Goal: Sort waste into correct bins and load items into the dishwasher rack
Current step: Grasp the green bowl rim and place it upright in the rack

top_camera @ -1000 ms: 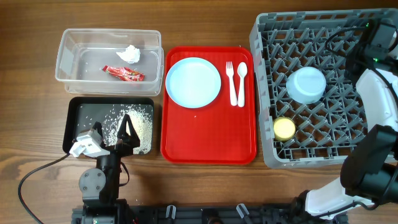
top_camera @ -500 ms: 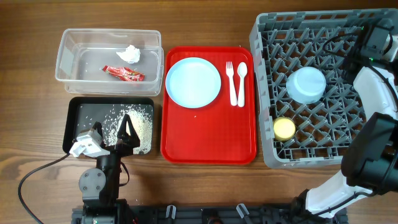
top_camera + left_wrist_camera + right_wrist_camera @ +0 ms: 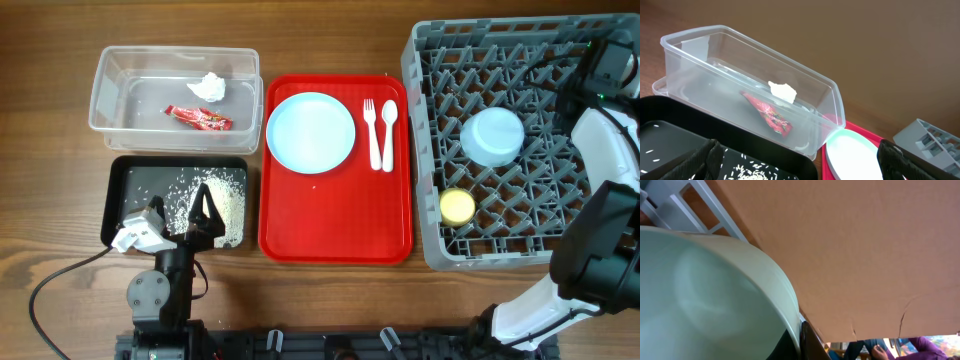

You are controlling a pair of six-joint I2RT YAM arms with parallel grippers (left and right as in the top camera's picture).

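My right gripper will next move gently to the left in the overhead view and let go of the pale green bowl's rim, because the empty slots beside the light blue bowl are there.
My right gripper [image 3: 799, 342] is shut on the rim of the pale green bowl [image 3: 705, 290]; overhead it sits at the dishwasher rack's [image 3: 430, 60] far right corner [image 3: 608, 65], where the bowl is hidden. A light blue bowl [image 3: 493, 136] and a yellow cup [image 3: 458, 206] sit in the rack. My left gripper [image 3: 180, 215] is open and empty over the black tray [image 3: 125, 175] holding rice scraps [image 3: 215, 195]. The clear tub [image 3: 105, 85] holds the red wrapper [image 3: 200, 118] and tissue [image 3: 209, 87]. The blue plate [image 3: 311, 132], fork [image 3: 371, 130] and spoon [image 3: 389, 130] lie between them.
The flat red serving tray [image 3: 335, 220] carries the plate and cutlery between the bins and the rack. A brown cardboard wall [image 3: 865, 245] stands close behind the right gripper. A black cable [image 3: 50, 285] trails at the front left.
The right arm has shifted slightly toward the rack's far right corner. Nothing else has moved.
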